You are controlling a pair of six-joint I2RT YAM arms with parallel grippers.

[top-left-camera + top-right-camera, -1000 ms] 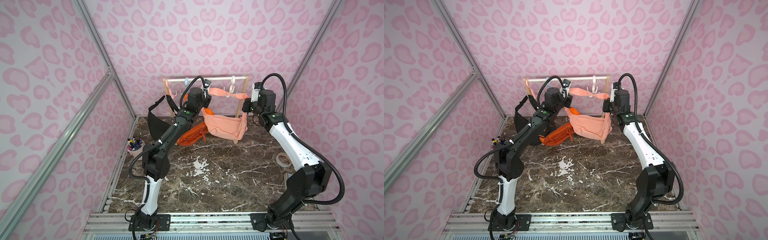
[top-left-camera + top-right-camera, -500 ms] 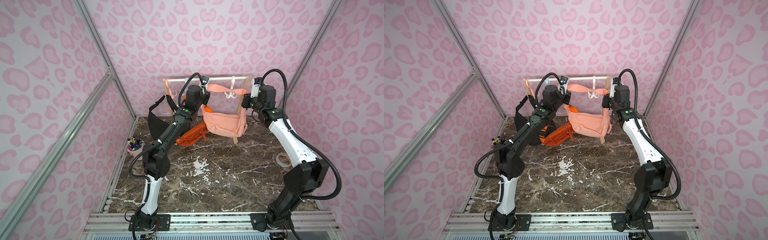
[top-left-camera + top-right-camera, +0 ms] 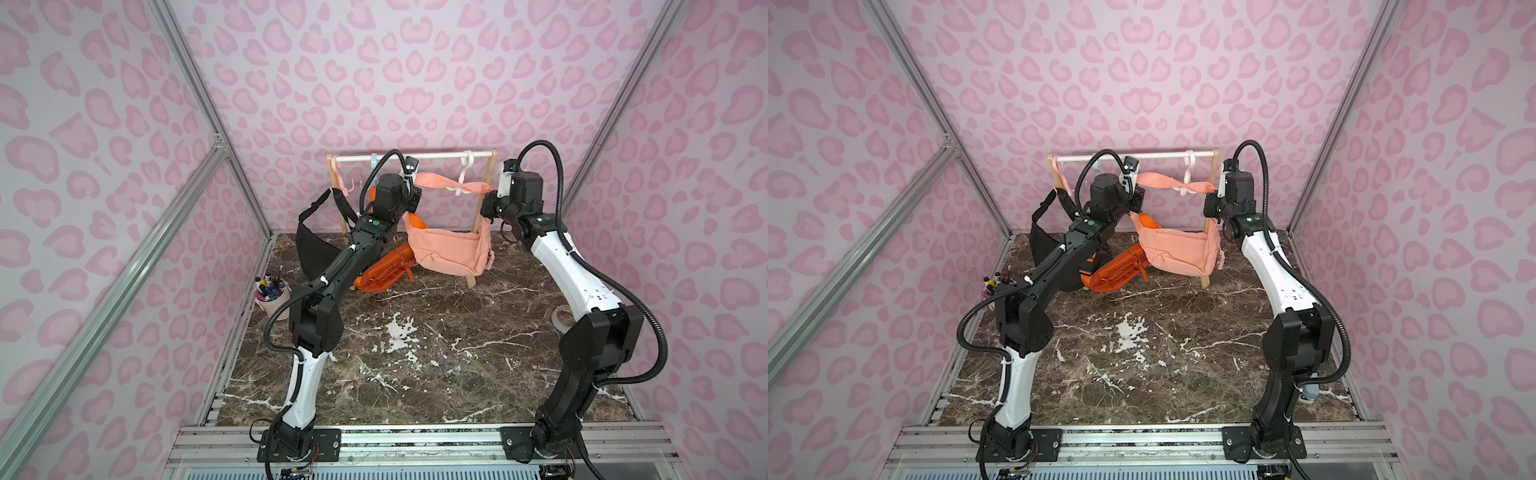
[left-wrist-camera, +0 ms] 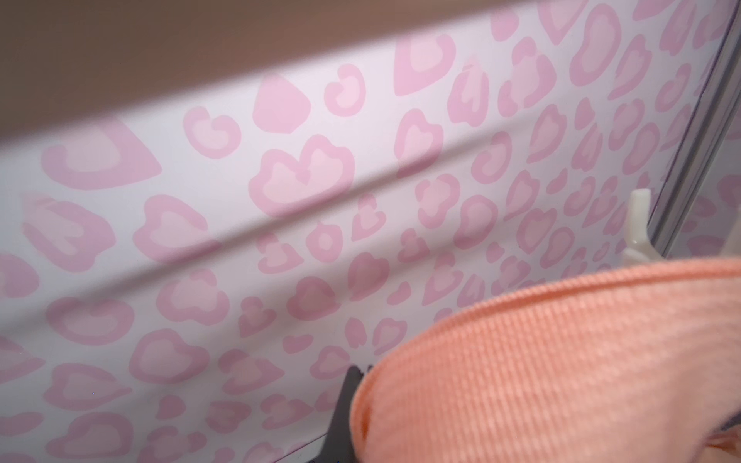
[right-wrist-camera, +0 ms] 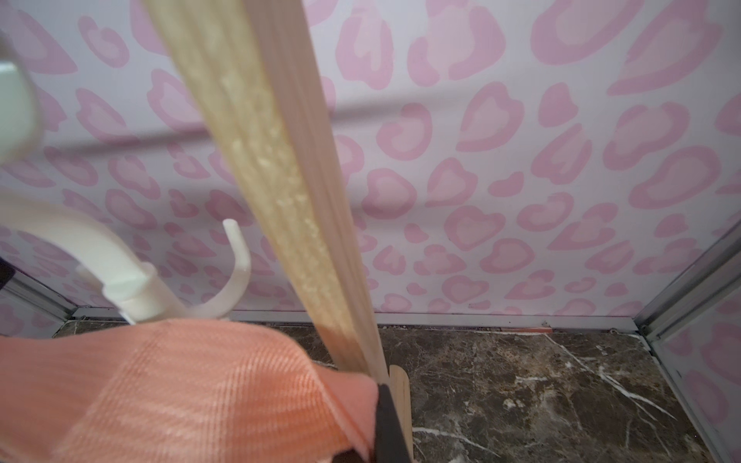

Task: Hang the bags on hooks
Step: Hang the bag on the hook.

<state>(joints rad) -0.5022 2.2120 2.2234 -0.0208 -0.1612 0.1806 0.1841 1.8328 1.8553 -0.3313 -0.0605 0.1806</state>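
Observation:
My left gripper brings the strap's end down below the white hook's lower curve (image 3: 459, 190) (image 4: 642, 250) beside it, back toward my base, next and releases, as the strap lies across the hook.
A peach bag (image 3: 446, 251) (image 3: 1177, 253) hangs by its peach strap (image 3: 436, 183) (image 3: 1158, 179) in front of the wooden rack. My left gripper (image 3: 414, 187) (image 3: 1137, 185) is shut on the strap's left end, and my right gripper (image 3: 488, 195) (image 3: 1210, 193) is shut on its right end. Between them the strap crosses the lower curve of a white hook (image 3: 466, 166) (image 3: 1188, 166) on the white rail (image 3: 432, 156); I cannot tell whether it rests in the hook. The left wrist view shows strap (image 4: 561, 360) and hook tip (image 4: 637, 224). The right wrist view shows strap (image 5: 180, 389) under the hook (image 5: 132, 276).
A black bag (image 3: 316, 245) hangs from a pink hook (image 3: 338, 178) at the rail's left end. An orange bag (image 3: 384, 272) hangs by its strap from a blue hook. The rack's wooden post (image 5: 288, 180) stands close to my right gripper. A pen cup (image 3: 272, 295) and a tape roll (image 3: 561, 318) sit at the table's sides.
Both grippers have carried the strap slightly up and toward the rail. The peach bag has risen slightly beneath the strap, its slant about the same.

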